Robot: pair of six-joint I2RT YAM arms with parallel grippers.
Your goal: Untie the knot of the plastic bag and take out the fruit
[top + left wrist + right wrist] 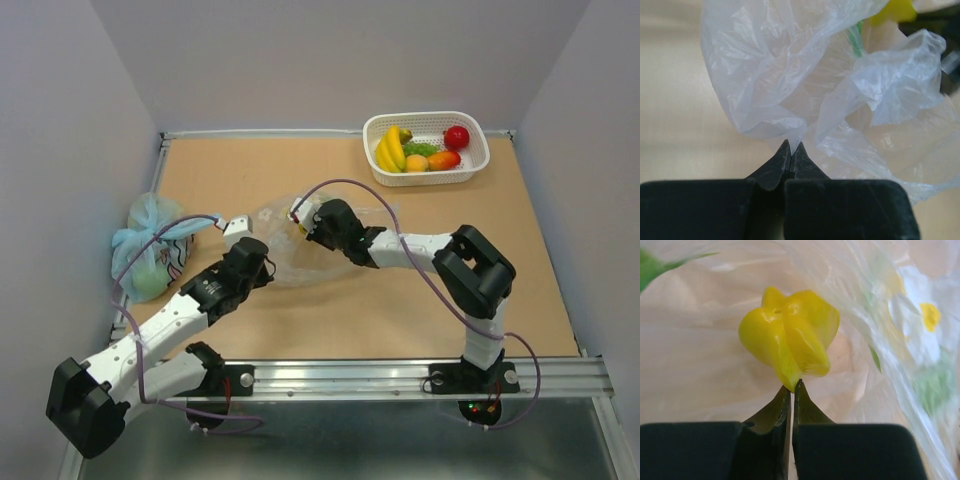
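My right gripper will rise, move outward over the gap beside the red pomegranate (456,137) and release the fruit, as the basket is farther outward.
The clear plastic bag (285,262) lies crumpled mid-table, its mouth open; no knot shows. My left gripper (268,266) is at its left edge, shut on a fold of the bag film (790,125); its tips (791,143) pinch the plastic. My right gripper (302,236) reaches into the bag from the right, and its tips (795,384) are shut on the lower edge of a yellow ridged fruit piece (790,332), also seen in the left wrist view (894,10). Bananas (392,148), a red pomegranate (456,137), grapes (420,149), an orange (416,163) and a peach-like piece (443,159) lie in the basket.
A white slotted basket (478,168) stands at the back right. A knotted light-blue bag (150,245) with something green inside sits at the left edge by the wall. Grey walls close in the left, back and right sides.
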